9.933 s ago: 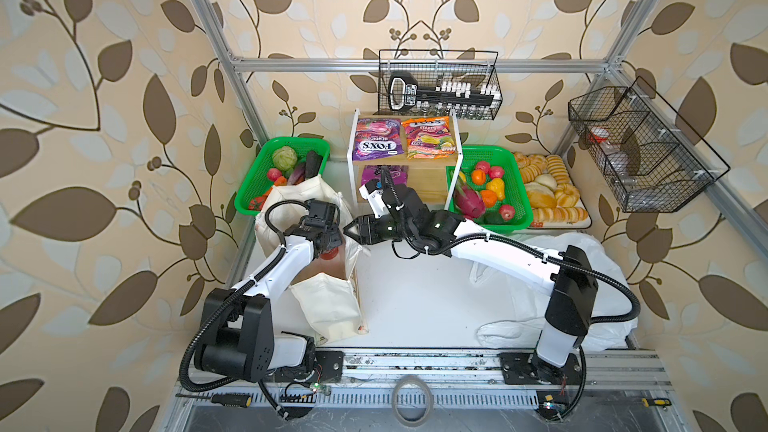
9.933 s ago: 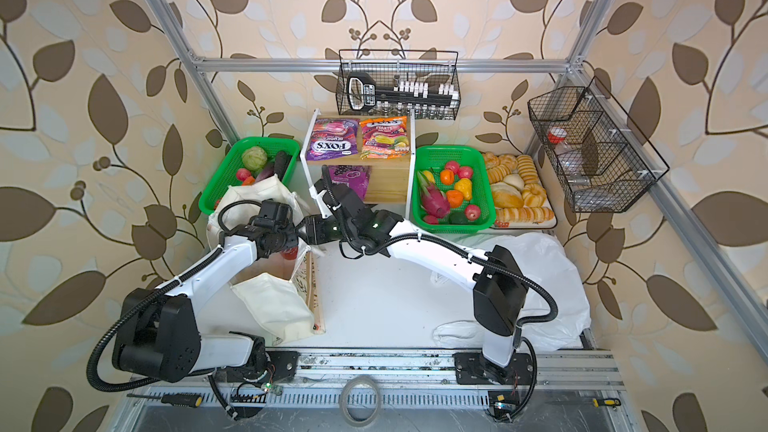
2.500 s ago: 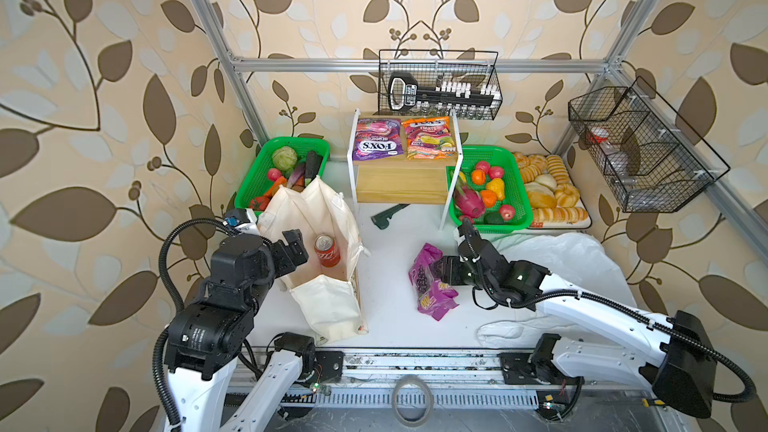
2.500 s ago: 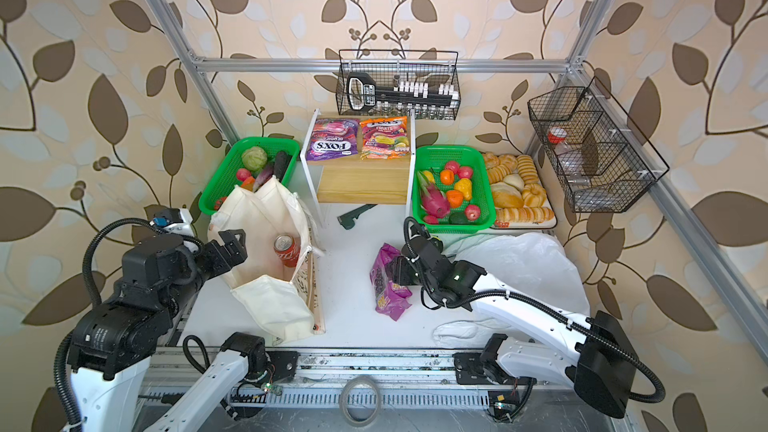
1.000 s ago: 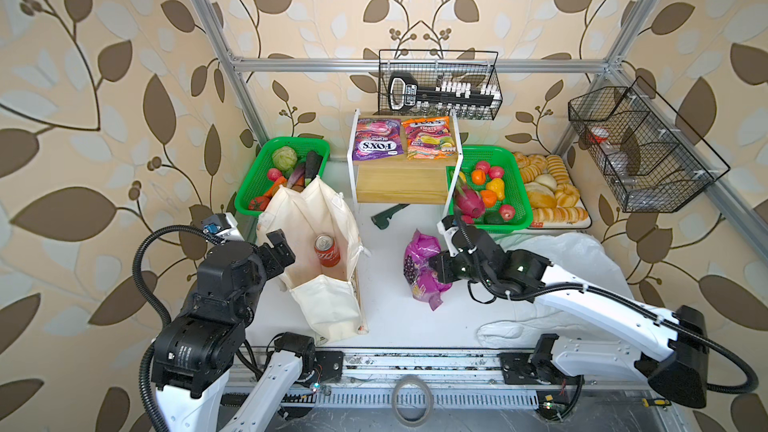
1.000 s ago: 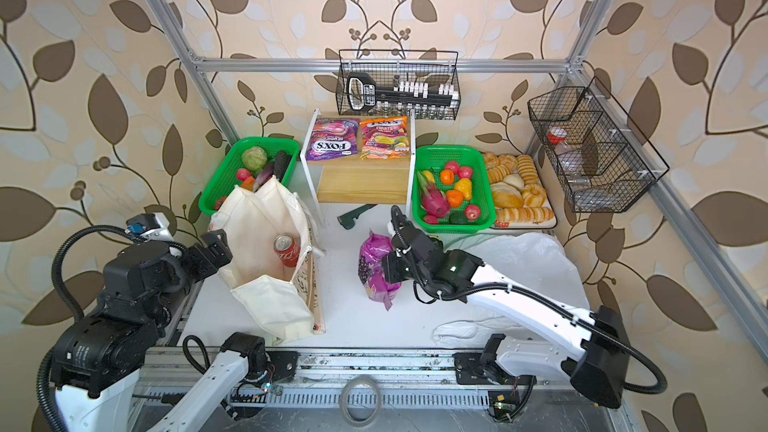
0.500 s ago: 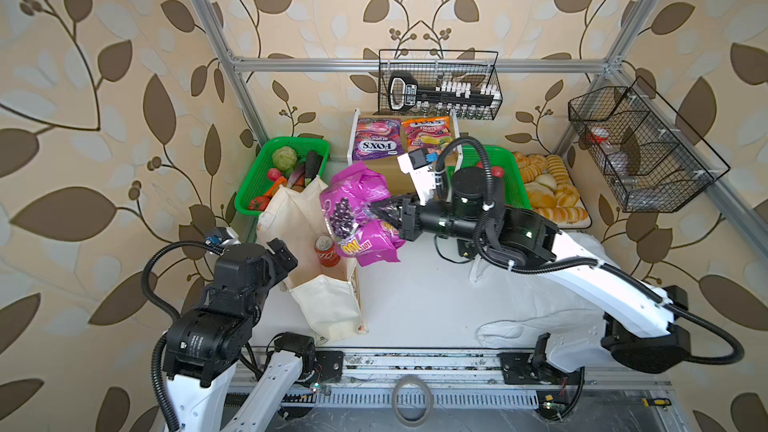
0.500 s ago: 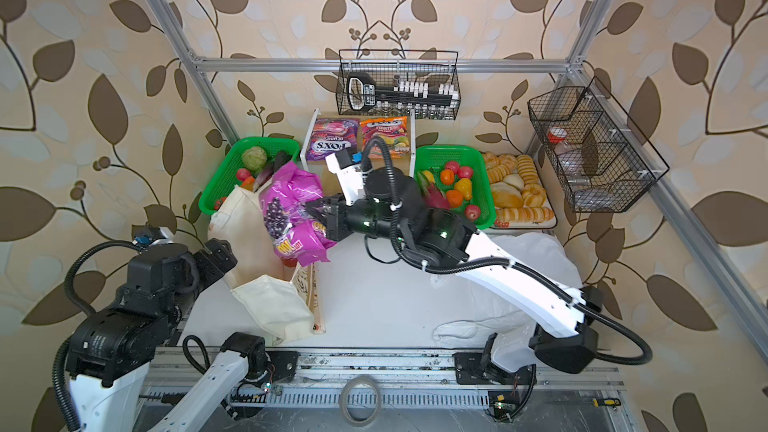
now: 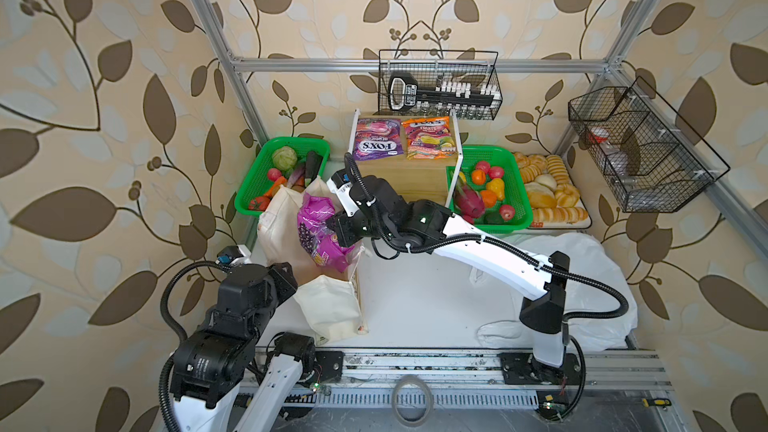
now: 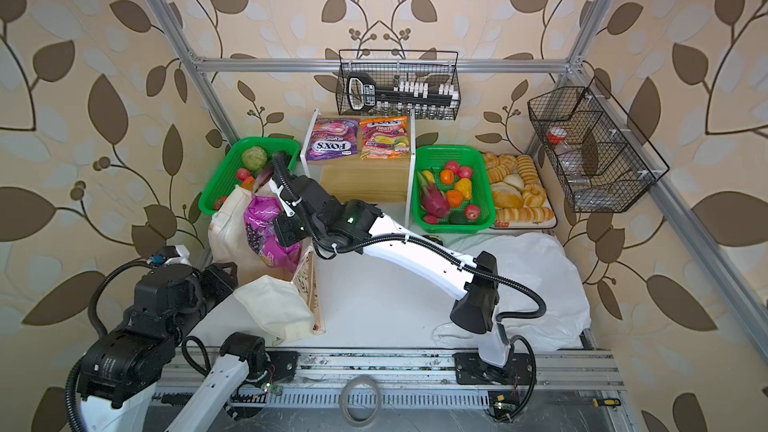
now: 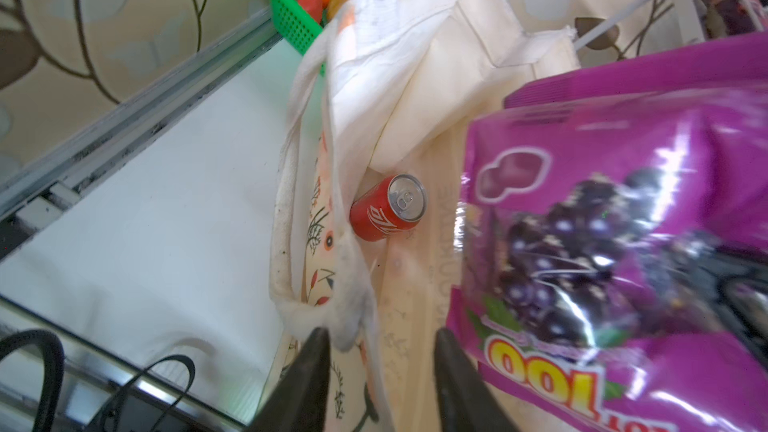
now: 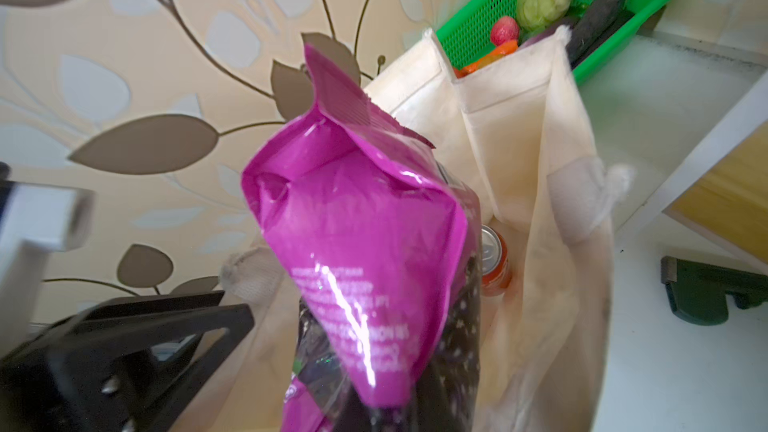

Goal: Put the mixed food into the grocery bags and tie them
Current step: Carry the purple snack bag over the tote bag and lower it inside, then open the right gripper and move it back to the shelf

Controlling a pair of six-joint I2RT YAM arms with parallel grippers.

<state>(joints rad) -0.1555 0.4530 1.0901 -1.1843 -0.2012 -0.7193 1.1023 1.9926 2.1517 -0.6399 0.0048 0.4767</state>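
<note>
There is open room beside the soda can, so my right gripper will next go down and pull back a little, lowering the packet into the tote (image 12: pixel 494 324) there to let it go.
My right gripper (image 9: pixel 338 229) is shut on the purple grape sweets packet (image 9: pixel 314 229), which hangs in the mouth of the cream canvas tote (image 9: pixel 277 218). The packet (image 12: pixel 357 243) covers my fingertips in the right wrist view. A red soda can (image 11: pixel 388 207) lies inside the tote (image 11: pixel 436 56). My left gripper (image 11: pixel 382 351) is at the tote's near rim, jaws apart, with the rim cloth between them. The white plastic bag (image 9: pixel 594 268) lies flat on the right. An orange Fox's Fruits packet (image 9: pixel 430 143), dragon fruit (image 9: pixel 467 201), orange (image 9: pixel 478 176) and pear (image 9: pixel 496 187) are at the back.
A wooden shelf (image 9: pixel 399 180) stands at the back between two green baskets (image 9: pixel 291 141) (image 9: pixel 486 150). A bread tray (image 9: pixel 548 197) is at the back right. Wire baskets (image 9: pixel 440 81) hang on the walls. A dark green object (image 12: pixel 706 292) lies on the table by the shelf.
My right gripper lifted the purple packet off the table, carried it left and lowered it into the tote's mouth. My left gripper's jaws narrowed at the tote's near rim.
</note>
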